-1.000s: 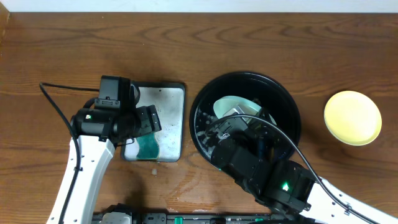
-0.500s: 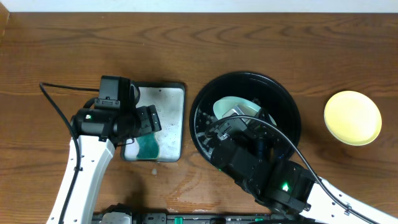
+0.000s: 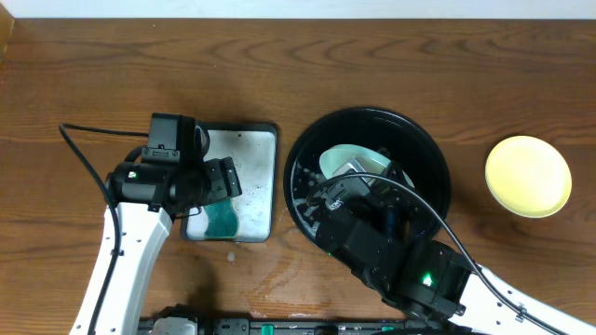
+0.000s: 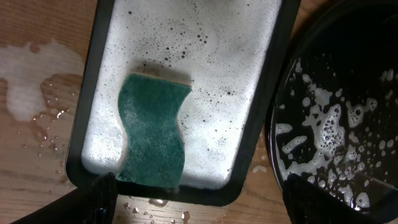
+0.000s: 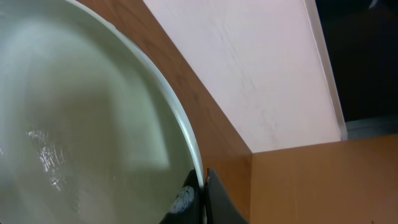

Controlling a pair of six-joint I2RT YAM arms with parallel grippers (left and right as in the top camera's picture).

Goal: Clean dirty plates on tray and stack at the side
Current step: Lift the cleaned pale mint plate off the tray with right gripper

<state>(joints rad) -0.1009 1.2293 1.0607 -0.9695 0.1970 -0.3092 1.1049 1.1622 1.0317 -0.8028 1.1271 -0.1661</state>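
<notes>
The right gripper will next carry the mint-white plate [image 3: 345,156] to the right in the overhead view and down onto the yellow plate [image 3: 528,176] and let go of it there, because it looks clean.
The pale mint-white plate [image 3: 345,156] is tilted up over the glossy black tray [image 3: 424,154], partly hidden under my right arm. In the right wrist view my right gripper [image 5: 203,193] is shut on the rim of this plate [image 5: 81,124], which looks wet and free of smears. The yellow plate [image 3: 528,176] lies on the table to the right of the black tray. The light blue plate is out of view. My left gripper [image 4: 200,186] is open and empty, hovering over the near end of a rectangular grey tray [image 4: 249,93].
A green sponge [image 4: 152,130] lies in foam in the grey tray [image 3: 256,177]. The black tray's foam-flecked floor [image 4: 336,112] shows beside it. Water is spilled on the wood [image 4: 25,81] left of the grey tray.
</notes>
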